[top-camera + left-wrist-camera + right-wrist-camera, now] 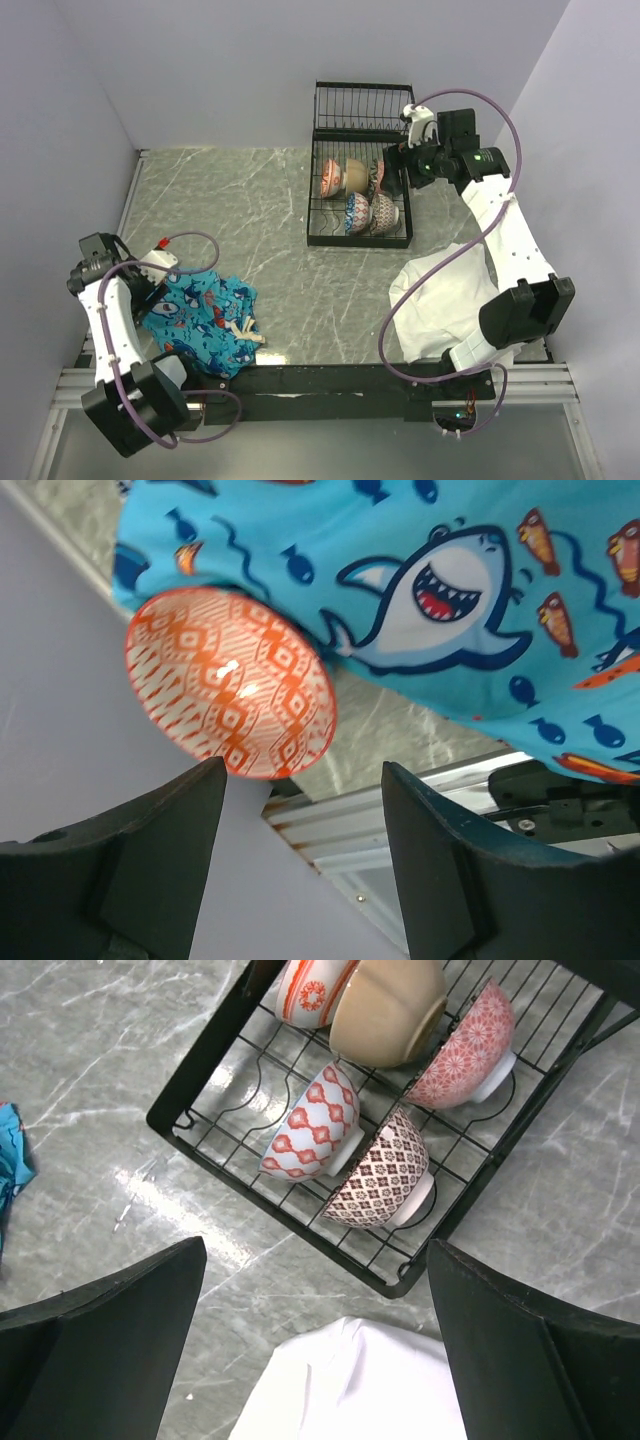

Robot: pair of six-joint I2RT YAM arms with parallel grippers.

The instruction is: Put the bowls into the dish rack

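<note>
My left gripper will lower its open fingers over both sides of the orange bowl's rim by the printed shark (331, 730), because that rim is below it and stands clear of the wall.
The black wire dish rack (315, 205) stands at the back of the table and shows in the right wrist view (210, 1070). Several patterned bowls stand on edge in its base, among them a tan bowl (390, 1010), a pink bowl (465, 1045) and a dark red bowl (385, 1170). My right gripper (392, 172) hovers above the rack's right side, open and empty (317, 1255). An orange patterned bowl (230, 685) lies on its side by the left wall, against the blue cloth. My left gripper (303, 780) is open and empty just short of it, and shows at the table's left in the top view (152, 280).
A blue shark-print cloth (205, 315) lies front left, also seen in the left wrist view (450, 600). A white cloth (450, 300) lies front right, below the rack, also in the right wrist view (350, 1380). The left wall and table edge (400, 820) are close to the orange bowl.
</note>
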